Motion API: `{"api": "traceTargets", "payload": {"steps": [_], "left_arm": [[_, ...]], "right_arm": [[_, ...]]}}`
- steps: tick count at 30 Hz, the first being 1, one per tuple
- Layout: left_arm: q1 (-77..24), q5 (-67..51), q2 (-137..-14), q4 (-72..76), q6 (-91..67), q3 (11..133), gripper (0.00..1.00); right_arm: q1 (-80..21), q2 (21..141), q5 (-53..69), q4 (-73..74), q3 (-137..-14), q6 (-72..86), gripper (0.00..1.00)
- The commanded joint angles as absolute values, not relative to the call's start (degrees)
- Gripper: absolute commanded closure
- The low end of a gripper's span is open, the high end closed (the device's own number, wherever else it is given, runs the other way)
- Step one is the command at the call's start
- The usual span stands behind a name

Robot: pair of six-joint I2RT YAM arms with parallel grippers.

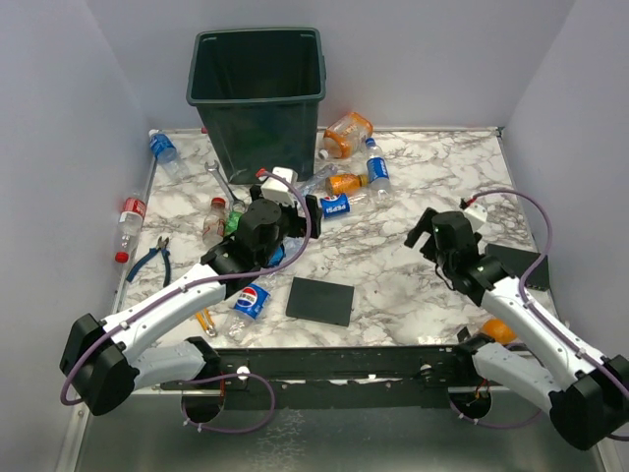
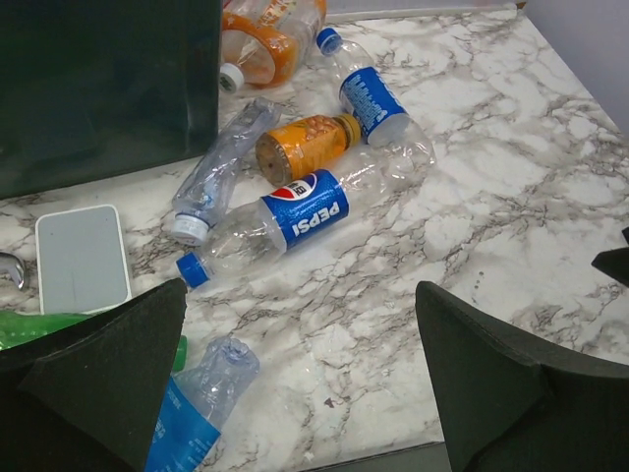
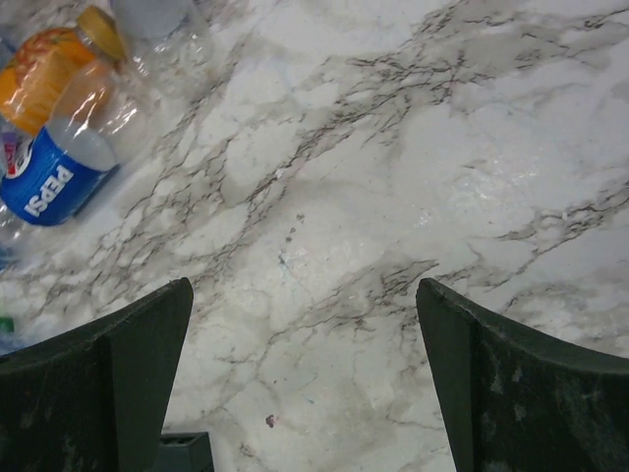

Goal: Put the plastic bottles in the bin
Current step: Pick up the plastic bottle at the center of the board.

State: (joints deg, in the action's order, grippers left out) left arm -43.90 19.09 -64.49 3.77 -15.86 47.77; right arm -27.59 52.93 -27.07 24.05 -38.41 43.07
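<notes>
The blue-label bottle's base is outward and to the left of my right gripper in the top view, so I will next lower that gripper astride its near base.
The dark green bin [image 1: 257, 93] stands at the back of the marble table; its wall fills the upper left of the left wrist view [image 2: 98, 88]. My left gripper [image 1: 285, 202] is open and empty, high over the table in front of the bin [image 2: 300, 305]. Ahead of it lie a Pepsi bottle [image 2: 305, 208], an orange bottle [image 2: 300, 146], a blue-label bottle [image 2: 371, 98] and a clear crushed bottle [image 2: 221, 167]. A crushed blue-label bottle [image 2: 192, 413] lies by its left finger. My right gripper [image 1: 425, 228] is open and empty over bare marble [image 3: 305, 305]; the Pepsi bottle [image 3: 49, 187] lies far to its left.
More bottles lie at the left edge [image 1: 130, 218], back left [image 1: 163, 147] and front [image 1: 251, 300]. A flat black plate [image 1: 320, 300], blue-handled pliers [image 1: 152, 261] and a wrench [image 1: 224, 180] are on the table. A white block [image 2: 84, 258] sits by the bin.
</notes>
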Motion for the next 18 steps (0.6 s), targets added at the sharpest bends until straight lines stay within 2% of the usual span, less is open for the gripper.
{"api": "traceTargets", "payload": {"steps": [1, 8, 14, 18], "left_arm": [[-43.9, 21.3, -64.2, 2.9, -18.9, 47.1, 0.01], [-44.0, 18.0, -64.8, 2.5, -19.7, 47.0, 0.01], [-44.1, 18.6, -64.6, 2.4, -18.8, 46.5, 0.01], [-44.2, 19.3, -64.3, 2.4, -18.0, 46.2, 0.01]], "right_arm": [[-19.1, 56.2, -19.4, 17.7, -38.8, 42.0, 0.0], [-14.9, 71.4, -8.3, -6.7, -43.0, 35.6, 0.0], [-13.7, 93.4, -5.0, -12.4, -56.6, 29.6, 0.0], [-11.6, 102.5, 1.3, -14.1, -62.8, 28.3, 0.0]]}}
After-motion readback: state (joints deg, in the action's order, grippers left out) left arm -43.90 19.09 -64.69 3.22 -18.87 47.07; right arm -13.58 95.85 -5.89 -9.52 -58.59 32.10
